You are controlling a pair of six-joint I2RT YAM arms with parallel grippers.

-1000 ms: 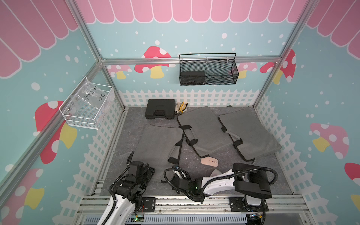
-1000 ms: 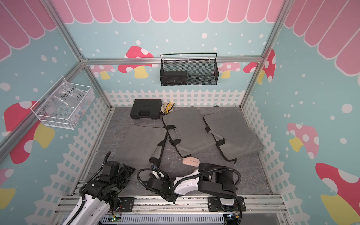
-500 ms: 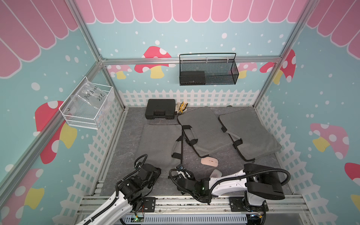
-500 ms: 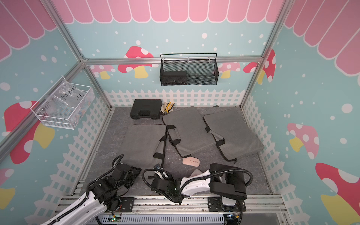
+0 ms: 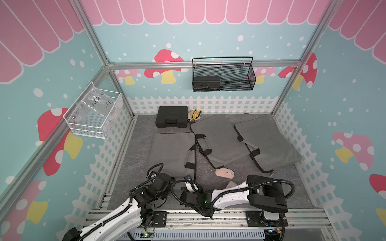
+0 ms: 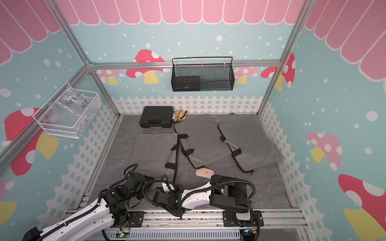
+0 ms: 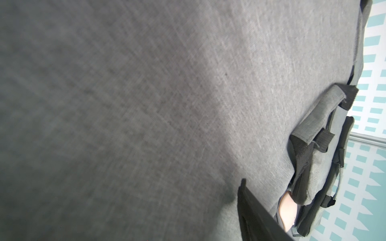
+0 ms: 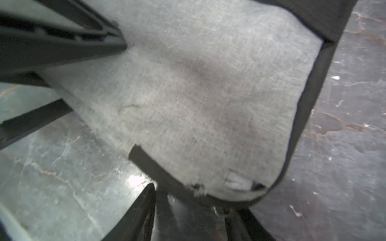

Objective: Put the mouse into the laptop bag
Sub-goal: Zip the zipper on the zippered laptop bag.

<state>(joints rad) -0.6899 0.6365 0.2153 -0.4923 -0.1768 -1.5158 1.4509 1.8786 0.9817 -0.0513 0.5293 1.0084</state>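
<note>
My right gripper should move sideways until its fingers are centred around the zip pull on the bag's black-trimmed edge and then close, because the zip pull is beside one finger's end.
The beige mouse (image 5: 224, 173) (image 6: 205, 172) lies on the floor in front of the middle grey laptop bag (image 5: 219, 139). A second bag (image 5: 169, 150) lies flat at the left, and both grippers are at its near corner. My left gripper (image 5: 169, 181) is over that corner. In the left wrist view one finger (image 7: 254, 217) rests on the fabric (image 7: 167, 104), the other finger is hidden, and the mouse (image 7: 351, 212) peeks past the handles. My right gripper (image 5: 189, 182) (image 8: 189, 202) stands open and empty just short of the zip pull (image 8: 223, 211).
A third grey bag (image 5: 267, 141) lies at the right. At the back left of the floor are a black case (image 5: 171, 116) and gloves (image 5: 194, 114). A black mesh basket (image 5: 223, 75) and a white wire basket (image 5: 94, 113) hang on the walls.
Both arms have stayed near the left bag's near corner, and the bag has turned straighter. The right jaws have spread apart. The mouse has not moved.
</note>
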